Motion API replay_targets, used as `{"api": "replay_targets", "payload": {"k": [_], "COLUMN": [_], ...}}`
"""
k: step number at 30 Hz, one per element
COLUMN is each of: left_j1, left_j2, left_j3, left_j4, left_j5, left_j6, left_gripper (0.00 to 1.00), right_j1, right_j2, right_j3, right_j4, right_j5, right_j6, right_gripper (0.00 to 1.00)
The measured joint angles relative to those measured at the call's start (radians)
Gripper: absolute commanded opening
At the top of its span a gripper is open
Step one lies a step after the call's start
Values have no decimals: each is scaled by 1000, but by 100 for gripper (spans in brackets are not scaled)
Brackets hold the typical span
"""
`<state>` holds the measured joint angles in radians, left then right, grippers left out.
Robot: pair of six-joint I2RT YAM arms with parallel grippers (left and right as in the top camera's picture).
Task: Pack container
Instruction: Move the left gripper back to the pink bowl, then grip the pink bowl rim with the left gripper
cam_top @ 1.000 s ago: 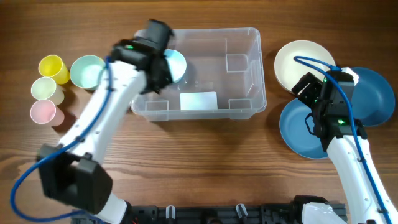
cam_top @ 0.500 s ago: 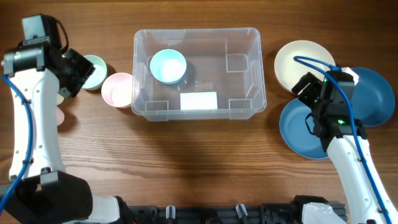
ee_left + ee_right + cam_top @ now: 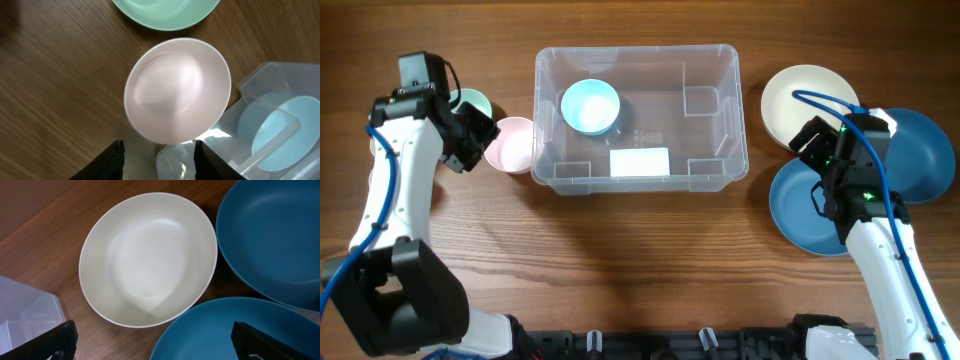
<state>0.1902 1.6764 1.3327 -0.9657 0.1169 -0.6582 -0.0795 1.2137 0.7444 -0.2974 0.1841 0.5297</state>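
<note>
The pink bowl's near rim is free and lies below my left gripper, clear of the bin's side. My left gripper will lower its open fingers next until they are on both sides of it.
The container is a clear bin at the table's middle, with a white label on its base. A light blue bowl rests inside at its left end. A pink bowl stands on the table against the bin's left wall. My left gripper hovers just left of it, open and empty. In the left wrist view the pink bowl lies just ahead of the left gripper, with the bin's corner to the right. My right gripper hangs wide open over the dishes on the right, holding nothing.
A mint green bowl sits behind the left gripper, partly under the arm. On the right are a cream bowl and two blue plates. In the right wrist view, the cream bowl lies ahead.
The left arm has left the bin, swung out to the far left, then come back toward the pink bowl. The blue bowl stays in the bin. The right arm has not moved.
</note>
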Motion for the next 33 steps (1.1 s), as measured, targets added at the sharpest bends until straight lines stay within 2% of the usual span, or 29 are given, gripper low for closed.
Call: {"api": "replay_targets", "payload": {"k": [13,18,22,33], "left_j1": [2,2,2,2], "left_j2": [1,1,1,1], "left_j3": [-217,-238,-265,-280], "left_j4": [192,227,261,267], "left_j5": [35,36,39,38], "left_j6": [-8,-19,-45,-77], "left_gripper": [47,47,44,40], "right_j1": [0,0,0,0], "right_j2": [0,0,0,0], "right_j3": [0,0,0,0], "right_j4": [0,0,0,0], "right_j5": [0,0,0,0], "right_j6": [0,0,0,0], "right_gripper": [100,100,100,100]}}
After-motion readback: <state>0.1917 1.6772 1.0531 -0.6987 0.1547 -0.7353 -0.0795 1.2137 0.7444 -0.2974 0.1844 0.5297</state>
